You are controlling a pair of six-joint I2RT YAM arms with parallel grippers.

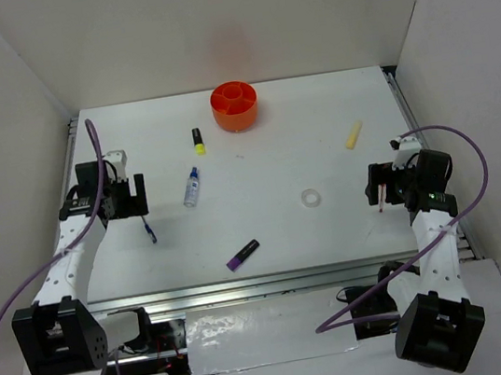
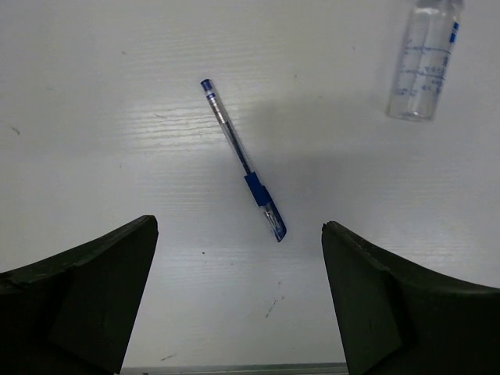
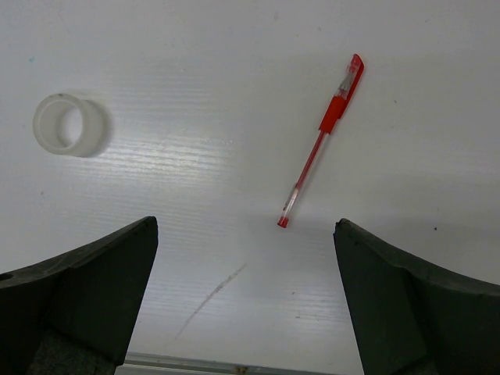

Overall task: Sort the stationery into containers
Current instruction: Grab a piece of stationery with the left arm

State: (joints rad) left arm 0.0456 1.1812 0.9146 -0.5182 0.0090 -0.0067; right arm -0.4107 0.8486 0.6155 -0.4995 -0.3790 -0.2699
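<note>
My left gripper lowers and turns onto the blue pen's body [image 1: 148,228] [image 2: 243,162] beside the blue sleeve next, because the pen lies at an angle to its open fingers.
The orange organiser [image 1: 234,105] stands at the far middle of the table. A yellow highlighter [image 1: 198,140], a clear blue-capped bottle [image 1: 192,188], a purple highlighter [image 1: 243,255], a clear tape ring [image 1: 310,198] and a pale yellow stick [image 1: 354,135] lie apart on the table. My left gripper [image 1: 128,198] is open and empty above a blue pen [image 2: 244,160]; the bottle [image 2: 426,61] lies to its upper right. My right gripper [image 1: 388,184] is open and empty above a red pen [image 3: 322,139], with the tape ring [image 3: 69,125] to its left.
White walls close in the table on the left, back and right. A metal rail [image 1: 283,282] runs along the near edge. Purple cables loop from both arms.
</note>
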